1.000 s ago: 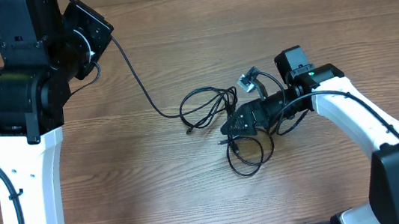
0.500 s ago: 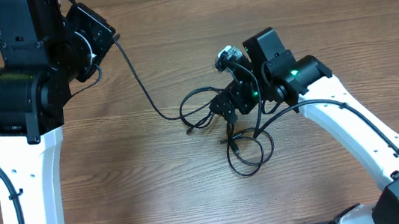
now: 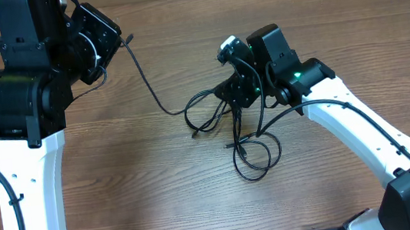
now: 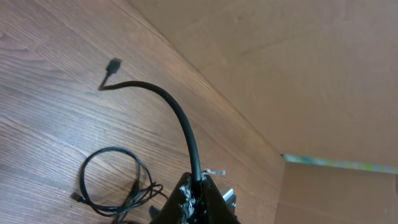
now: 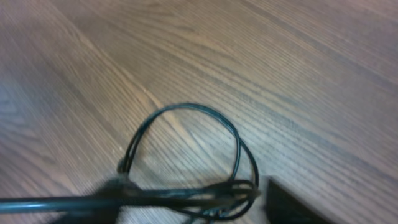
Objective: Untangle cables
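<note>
I need to move my left gripper down and to the left in the overhead view and let go of the piece of cable over the bare tabletop, because the held piece runs into the tangle.
The cables [image 3: 208, 111] lie tangled mid-table, with a second loop [image 3: 256, 159] nearer the front. One strand [image 3: 148, 87] runs up and left to my left gripper [image 3: 120, 39], which is shut on it. In the left wrist view the cable [image 4: 186, 124] rises from between the closed fingers of the left gripper [image 4: 200, 182] and arcs to its plug end [image 4: 114, 65]. My right gripper [image 3: 235, 92] hangs low over the tangle's right side. In the blurred right wrist view, the right gripper [image 5: 193, 198] has its fingers apart with a bunch of strands [image 5: 186, 196] between them, and one finger [image 5: 292, 202] shows at the right.
The left arm's base and body [image 3: 13, 98] fill the left side of the table. The right arm [image 3: 361, 128] reaches in from the lower right, trailing its own thicker black cable [image 3: 298, 116]. A brown cardboard wall [image 4: 280, 74] stands behind the table's far edge.
The right arm has swung up and left, from the lower loop to the tangle's upper part, and its jaws have narrowed. The left gripper keeps its hold on the cable.
</note>
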### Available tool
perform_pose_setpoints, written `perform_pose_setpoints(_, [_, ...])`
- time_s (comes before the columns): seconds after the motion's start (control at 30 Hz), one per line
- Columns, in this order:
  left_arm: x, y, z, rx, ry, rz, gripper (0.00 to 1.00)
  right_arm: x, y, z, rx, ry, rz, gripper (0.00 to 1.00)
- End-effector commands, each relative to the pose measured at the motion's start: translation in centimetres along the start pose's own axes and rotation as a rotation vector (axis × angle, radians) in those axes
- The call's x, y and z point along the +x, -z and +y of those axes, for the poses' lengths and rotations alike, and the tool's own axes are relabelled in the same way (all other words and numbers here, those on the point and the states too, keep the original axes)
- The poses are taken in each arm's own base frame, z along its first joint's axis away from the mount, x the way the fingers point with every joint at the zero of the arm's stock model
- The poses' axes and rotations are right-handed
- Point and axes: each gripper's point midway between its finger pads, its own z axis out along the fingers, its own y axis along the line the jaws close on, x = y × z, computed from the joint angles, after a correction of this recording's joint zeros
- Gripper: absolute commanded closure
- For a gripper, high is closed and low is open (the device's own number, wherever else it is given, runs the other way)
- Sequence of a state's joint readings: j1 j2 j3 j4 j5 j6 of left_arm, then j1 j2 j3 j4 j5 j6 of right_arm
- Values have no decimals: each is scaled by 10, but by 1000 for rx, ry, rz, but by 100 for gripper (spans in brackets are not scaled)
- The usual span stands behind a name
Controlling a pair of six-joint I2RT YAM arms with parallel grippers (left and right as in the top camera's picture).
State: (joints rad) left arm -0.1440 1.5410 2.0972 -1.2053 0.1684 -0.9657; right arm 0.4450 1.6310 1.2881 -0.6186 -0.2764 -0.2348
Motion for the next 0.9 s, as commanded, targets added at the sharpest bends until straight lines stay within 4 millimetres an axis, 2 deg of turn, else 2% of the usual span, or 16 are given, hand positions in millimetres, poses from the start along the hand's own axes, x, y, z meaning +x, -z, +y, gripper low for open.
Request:
perform_pose_setpoints(0.0, [7,5,-11,54,3,40,96,6,-12,-3,-1,-8,17,49])
perform_pose_setpoints(0.13, [14,6,-18,94,11,83,96,13,-28,-6,-12,-15,39,47])
perform_pose_setpoints(0.27, [14,6,-18,93,13,84,96,8,-31,-7,-8,-33,20,66])
perform_pose_setpoints(0.3, [14,6,-18,93,19,84,96,5,-31,-8,-7,-39,8,78])
perform_pose_setpoints(0.37, [14,6,-18,93,19,84,96,-1,-31,-9,-4,-54,-16,96])
perform_pose_setpoints(0.53, [12,6,-15,76,16,71,96,-7,-28,-9,-2,-121,-32,96])
perform_pose_setpoints(0.6, [10,4,-11,55,18,57,96,-15,-21,-9,0,-150,-45,96])
perform_pose_setpoints(0.8, [1,-9,15,-78,16,9,96,-69,58,6,10,-136,-173,96])
perform_pose_setpoints(0.87, [-1,-14,27,-135,20,0,96,-87,95,14,14,-146,-226,96])
